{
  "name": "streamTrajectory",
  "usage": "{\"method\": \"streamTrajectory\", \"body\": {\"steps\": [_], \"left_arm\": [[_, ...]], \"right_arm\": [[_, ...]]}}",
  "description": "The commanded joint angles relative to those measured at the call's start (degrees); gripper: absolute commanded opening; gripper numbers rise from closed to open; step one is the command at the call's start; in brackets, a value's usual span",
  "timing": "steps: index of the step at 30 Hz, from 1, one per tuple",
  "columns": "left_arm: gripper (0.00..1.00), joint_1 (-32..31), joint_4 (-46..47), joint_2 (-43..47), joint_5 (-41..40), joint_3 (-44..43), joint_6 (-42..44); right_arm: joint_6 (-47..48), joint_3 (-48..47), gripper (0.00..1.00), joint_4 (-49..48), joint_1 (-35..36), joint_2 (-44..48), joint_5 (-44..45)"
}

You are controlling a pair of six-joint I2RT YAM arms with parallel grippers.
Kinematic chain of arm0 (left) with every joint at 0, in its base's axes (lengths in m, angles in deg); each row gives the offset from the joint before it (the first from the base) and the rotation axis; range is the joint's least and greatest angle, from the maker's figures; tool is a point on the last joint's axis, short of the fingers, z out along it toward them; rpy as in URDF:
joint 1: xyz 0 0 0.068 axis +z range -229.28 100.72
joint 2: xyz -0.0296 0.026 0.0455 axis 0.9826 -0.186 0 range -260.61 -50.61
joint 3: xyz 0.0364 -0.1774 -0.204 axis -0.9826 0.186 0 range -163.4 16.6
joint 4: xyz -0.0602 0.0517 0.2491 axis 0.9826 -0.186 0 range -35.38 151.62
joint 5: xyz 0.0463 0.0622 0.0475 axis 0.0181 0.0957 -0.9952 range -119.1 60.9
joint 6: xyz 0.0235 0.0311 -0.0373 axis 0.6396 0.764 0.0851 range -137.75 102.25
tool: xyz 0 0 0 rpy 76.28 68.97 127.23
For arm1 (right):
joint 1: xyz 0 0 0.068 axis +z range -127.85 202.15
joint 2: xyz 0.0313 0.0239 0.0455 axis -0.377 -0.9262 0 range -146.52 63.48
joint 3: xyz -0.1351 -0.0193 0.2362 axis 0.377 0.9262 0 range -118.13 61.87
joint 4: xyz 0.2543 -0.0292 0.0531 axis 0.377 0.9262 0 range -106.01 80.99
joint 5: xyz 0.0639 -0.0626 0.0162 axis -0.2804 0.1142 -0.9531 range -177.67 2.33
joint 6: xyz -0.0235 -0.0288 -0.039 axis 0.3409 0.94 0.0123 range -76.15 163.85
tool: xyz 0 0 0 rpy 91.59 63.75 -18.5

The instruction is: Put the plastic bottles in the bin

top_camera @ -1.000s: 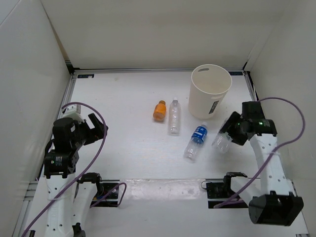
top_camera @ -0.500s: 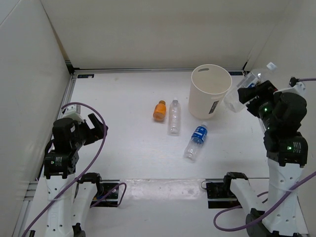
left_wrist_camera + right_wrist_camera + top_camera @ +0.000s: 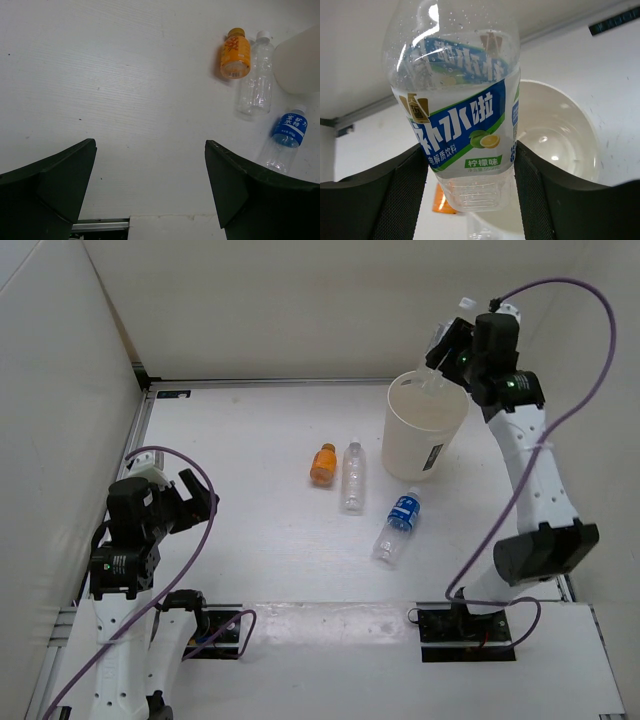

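My right gripper eases down toward the bin's opening [image 3: 426, 404] [image 3: 554, 135] next and releases the clear bottle there, since the bottle's base already hangs over the bin's opening.
My right gripper [image 3: 455, 353] is raised above the cream-white bin [image 3: 405, 445] and is shut on a clear bottle [image 3: 437, 343] with a blue and green label. In the right wrist view the bottle [image 3: 460, 115] fills the gap between my fingers, with the bin's open mouth [image 3: 570, 130] below. An orange bottle [image 3: 322, 464], a clear white-capped bottle [image 3: 352, 474] and a blue-labelled bottle [image 3: 398, 527] lie on the table left of the bin. My left gripper [image 3: 192, 502] is open and empty at the near left; its view shows the same bottles: the orange [image 3: 235, 52], the clear [image 3: 256, 82] and the blue-labelled [image 3: 287, 135].
White walls close in the table on the left, back and right. A metal rail [image 3: 300, 382] runs along the far edge. The bin [image 3: 300, 62] shows at the right edge of the left wrist view.
My right arm has lifted the bottle from beside the bin at table level and swung it up and back over the bin's mouth. The left arm and lying bottles have not moved.
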State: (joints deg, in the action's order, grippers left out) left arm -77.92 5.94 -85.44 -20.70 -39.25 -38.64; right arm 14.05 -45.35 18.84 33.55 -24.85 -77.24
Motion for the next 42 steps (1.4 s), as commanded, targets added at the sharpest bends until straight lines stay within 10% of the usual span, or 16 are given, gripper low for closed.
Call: {"method": "streamTrajectory", "body": {"steps": [1,21,34,42], "left_arm": [[1.0,-0.05,0.22,-0.06,0.56,0.13,-0.21],[1.0,-0.05,0.22,-0.94,0.3,0.13,-0.21],[1.0,-0.13,-0.04,-1.99,-0.49,-0.48,0.05],[1.0,-0.22,-0.39,-3.05,-0.58,-0.48,-0.12]], "right_arm": [[0.8,-1.15,0.09,-0.4,-2.51,-2.36,-1.02],[2.11,6.22,0.9,7.16,-0.5,-3.08,5.55],[1.77,3.33,0.9,18.32,2.75,14.83,12.51],[0.71,22.57,0.9,25.15,2.49,38.49,6.0]]}}
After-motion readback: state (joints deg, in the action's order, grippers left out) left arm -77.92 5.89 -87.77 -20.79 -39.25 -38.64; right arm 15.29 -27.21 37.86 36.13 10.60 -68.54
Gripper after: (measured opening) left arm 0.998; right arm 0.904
